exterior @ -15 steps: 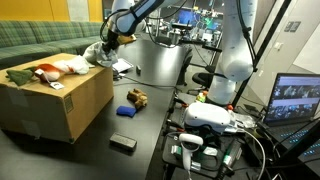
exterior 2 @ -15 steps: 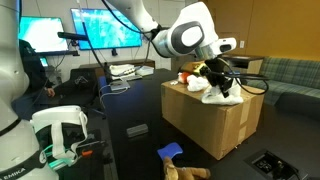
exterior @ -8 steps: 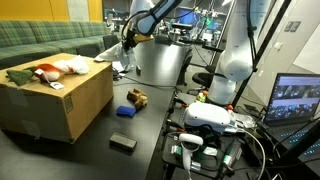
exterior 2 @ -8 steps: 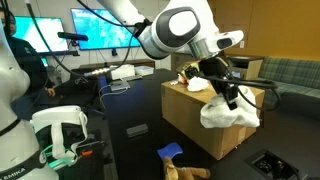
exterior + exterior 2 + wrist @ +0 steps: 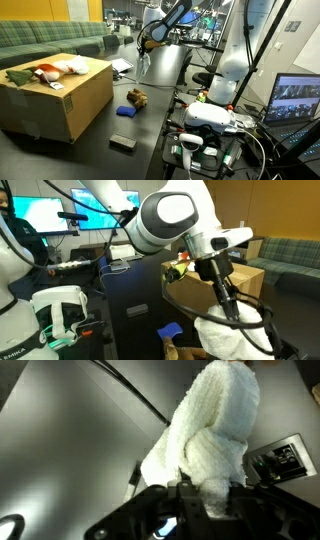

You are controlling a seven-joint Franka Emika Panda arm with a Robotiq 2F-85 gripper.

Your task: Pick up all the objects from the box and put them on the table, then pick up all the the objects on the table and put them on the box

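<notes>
My gripper brings the hanging white cloth toy down onto the bare tabletop beside the brown toy next and releases it, since that free spot lies below my gripper.
My gripper is shut on a white fluffy cloth toy that hangs from it. In both exterior views the gripper holds the white toy in the air over the dark table, away from the cardboard box. On the box top lie a red and white plush and a green toy. The box is partly hidden behind the arm.
A blue and brown toy and a black block lie on the table beside the box. A blue thing and the black block show in an exterior view. Laptop, cables and a headset sit at the table edge.
The arm has swung away from the box top with the white toy in the gripper, carrying it out over the table.
</notes>
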